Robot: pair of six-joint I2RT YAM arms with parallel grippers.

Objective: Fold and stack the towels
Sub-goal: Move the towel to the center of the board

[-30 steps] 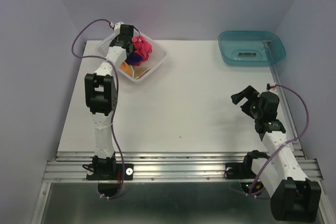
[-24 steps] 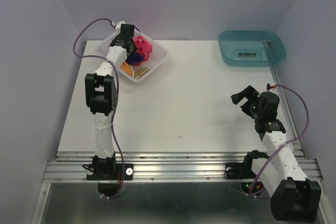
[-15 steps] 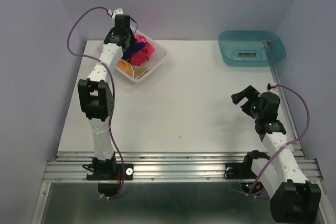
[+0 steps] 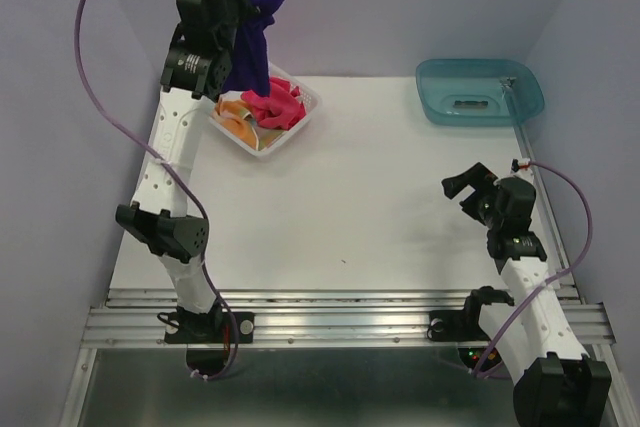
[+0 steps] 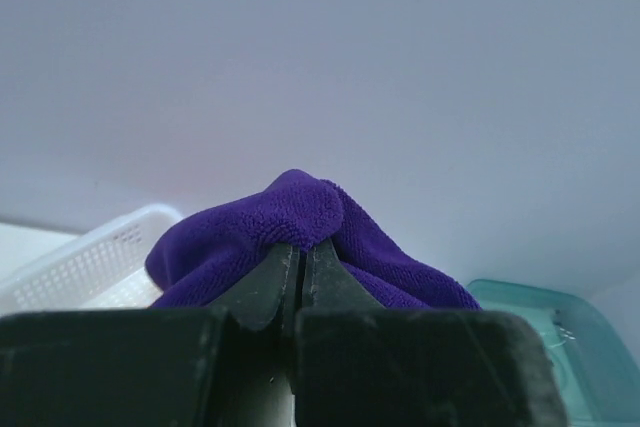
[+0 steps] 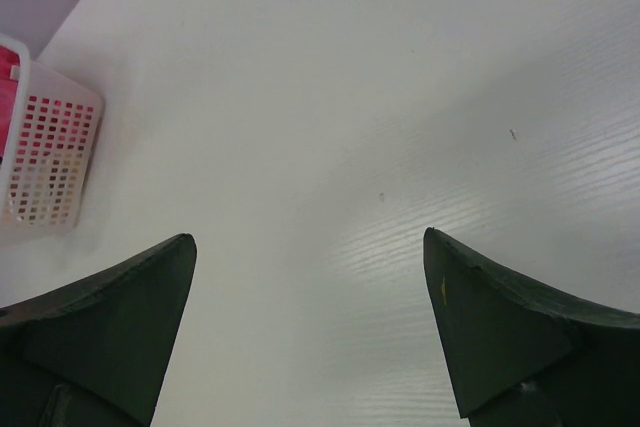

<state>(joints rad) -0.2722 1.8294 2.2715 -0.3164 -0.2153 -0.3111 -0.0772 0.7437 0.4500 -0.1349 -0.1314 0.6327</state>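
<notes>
My left gripper holds the deep purple towel and will next carry it back and to the right in the top view, then lower it onto the empty middle of the table.
My left gripper is raised high above the white mesh basket and is shut on the deep purple towel, which hangs down from it. In the left wrist view the purple towel drapes over my closed left gripper. The hot pink towel and the pale orange towel lie in the basket. My right gripper is open and empty, low over the table at the right; its fingers frame bare table in the right wrist view.
A teal plastic tray stands at the back right corner. The basket also shows at the left edge of the right wrist view. Purple walls close in the back and sides.
My left arm has lifted up out of the basket, pulling the purple towel high with it. The pink towel has settled in the basket. The right arm has not moved.
</notes>
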